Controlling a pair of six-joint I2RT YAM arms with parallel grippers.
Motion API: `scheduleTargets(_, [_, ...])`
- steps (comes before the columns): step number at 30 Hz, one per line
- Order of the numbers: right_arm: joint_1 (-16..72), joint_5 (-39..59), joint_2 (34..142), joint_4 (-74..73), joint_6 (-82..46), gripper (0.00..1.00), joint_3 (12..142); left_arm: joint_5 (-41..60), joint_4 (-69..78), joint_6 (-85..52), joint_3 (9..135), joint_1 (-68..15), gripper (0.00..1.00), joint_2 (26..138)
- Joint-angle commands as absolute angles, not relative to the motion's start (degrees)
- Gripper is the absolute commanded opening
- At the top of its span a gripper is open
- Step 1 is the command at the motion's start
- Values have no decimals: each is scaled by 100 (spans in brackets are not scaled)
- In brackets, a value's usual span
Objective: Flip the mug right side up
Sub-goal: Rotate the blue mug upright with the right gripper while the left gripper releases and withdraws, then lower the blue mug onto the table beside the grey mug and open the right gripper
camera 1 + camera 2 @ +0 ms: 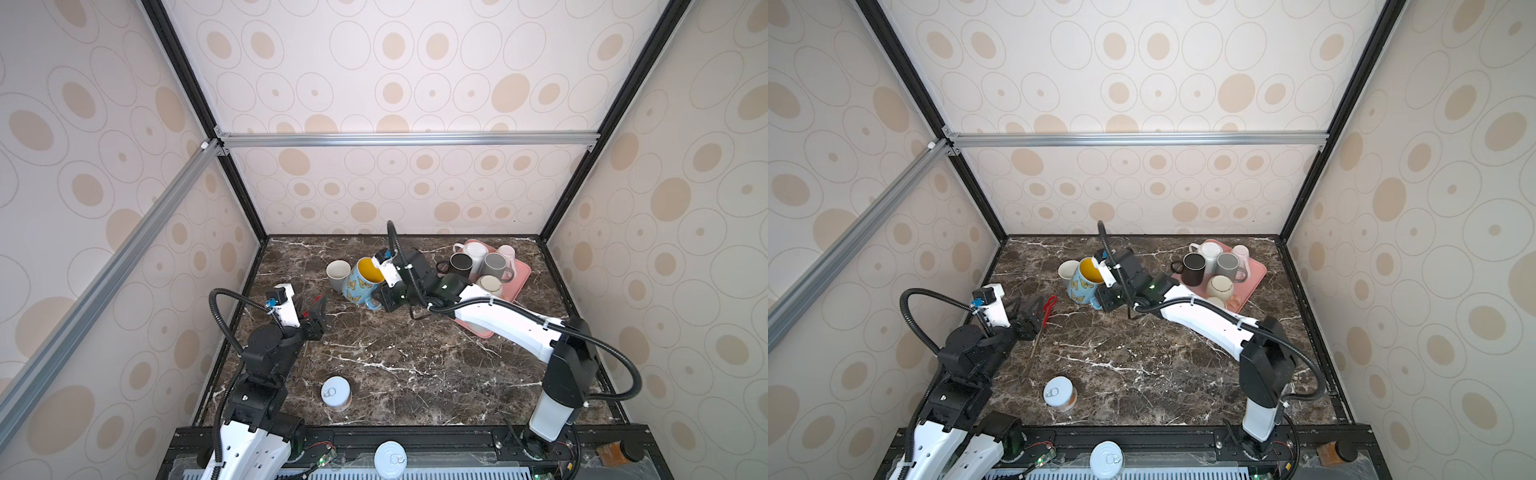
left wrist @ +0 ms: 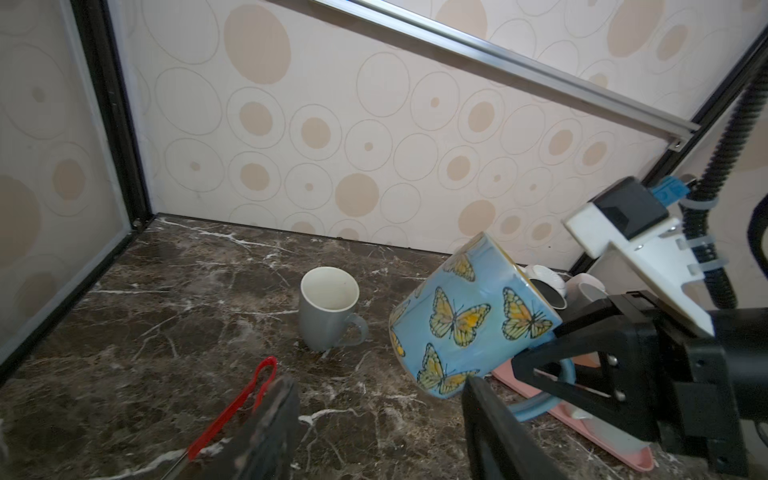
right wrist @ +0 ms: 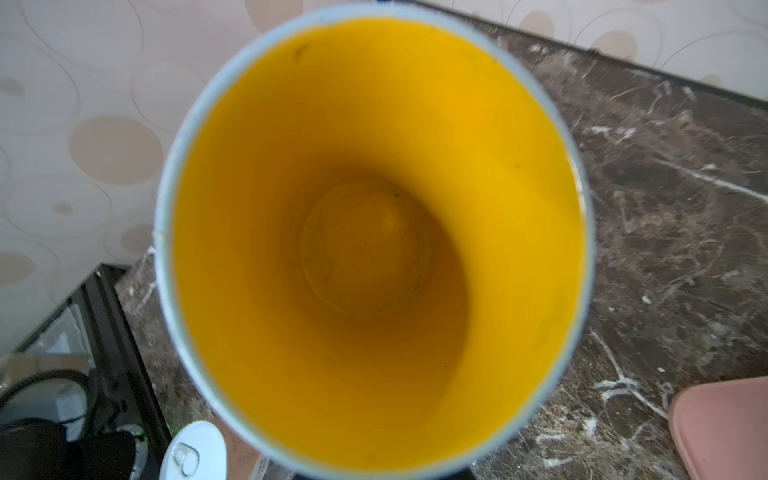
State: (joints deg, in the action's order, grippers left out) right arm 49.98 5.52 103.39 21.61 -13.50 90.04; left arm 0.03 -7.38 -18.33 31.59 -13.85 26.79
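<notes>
The mug still hangs tipped, so the right gripper tilts down next, stands it on the tabletop (image 1: 336, 312) beside the red tongs and releases its handle.
The mug (image 1: 360, 283) is blue with butterflies and yellow inside. In both top views it leans beside the right arm, mouth up and tipped toward that arm (image 1: 1086, 280). My right gripper (image 1: 375, 301) is shut on the mug's blue handle, and the left wrist view shows its black fingers (image 2: 540, 365) round that handle. In the right wrist view the mug's yellow inside (image 3: 374, 232) fills the picture and hides the jaws. My left gripper (image 1: 318, 312) stands open and empty, a short way in front of the mug (image 2: 469, 320) and to its left.
A grey mug (image 1: 337, 273) stands upright just left of the butterfly mug. Red tongs (image 1: 1048, 307) lie by the left gripper. A pink tray (image 1: 521, 278) with several mugs sits back right. A tin can (image 1: 336, 392) stands near the front.
</notes>
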Motion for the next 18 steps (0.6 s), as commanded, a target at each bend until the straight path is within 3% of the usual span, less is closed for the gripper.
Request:
scheduleTargets(1, [5047,443,10678,2092,-975,0,9592,-439,-1252,-1199,3498,-1341,64,2533])
scheduleTargets(9, [5127,816,12152,2264,-775,0,10874,-710,-1670,-834,3674,-1338,64,2431])
scheduleTargets(18, [5273,447,13279,2730,-575,0,12203,-657,-1773,-835,3645,-1339,65,2345])
